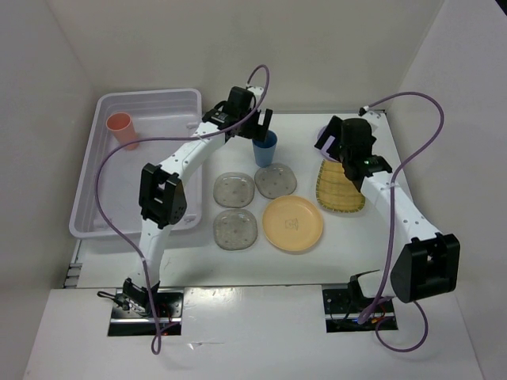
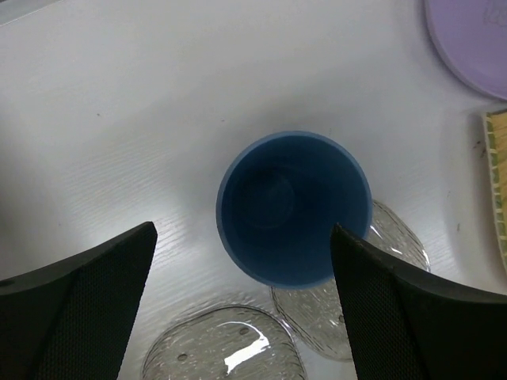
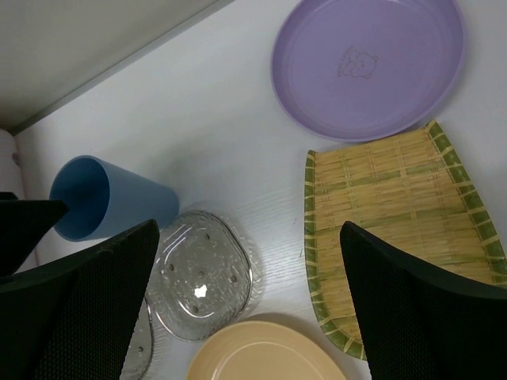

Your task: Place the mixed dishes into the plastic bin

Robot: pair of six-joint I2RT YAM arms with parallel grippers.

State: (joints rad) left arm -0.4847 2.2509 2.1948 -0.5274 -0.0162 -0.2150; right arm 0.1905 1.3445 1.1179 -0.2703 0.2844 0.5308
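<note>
Next, my left gripper lowers and shifts slightly toward the bin (image 1: pixel 87 190), fingers straddling the blue cup's rim on that side, since the blue cup's opening faces up.
A blue cup (image 1: pixel 265 149) stands upright on the white table; my left gripper (image 1: pixel 252 127) hovers open just above it, with the cup (image 2: pixel 293 207) between its fingers (image 2: pixel 87 301). A salmon cup (image 1: pixel 121 129) stands in the plastic bin (image 1: pixel 87 190) at the far left. Three clear saucers (image 1: pixel 234 189) (image 1: pixel 275 180) (image 1: pixel 235 229) lie by the orange-yellow plate (image 1: pixel 292 223). My right gripper (image 1: pixel 348 146) is open and empty above the yellow woven plate (image 3: pixel 388 222). The lavender plate (image 3: pixel 368 63) lies beyond it.
White walls enclose the table on the left, back and right. The bin's long side runs along the left arm. Purple cables loop over both arms. The dishes crowd the table's middle, the saucers nearly touching the blue cup's base (image 3: pixel 103 202).
</note>
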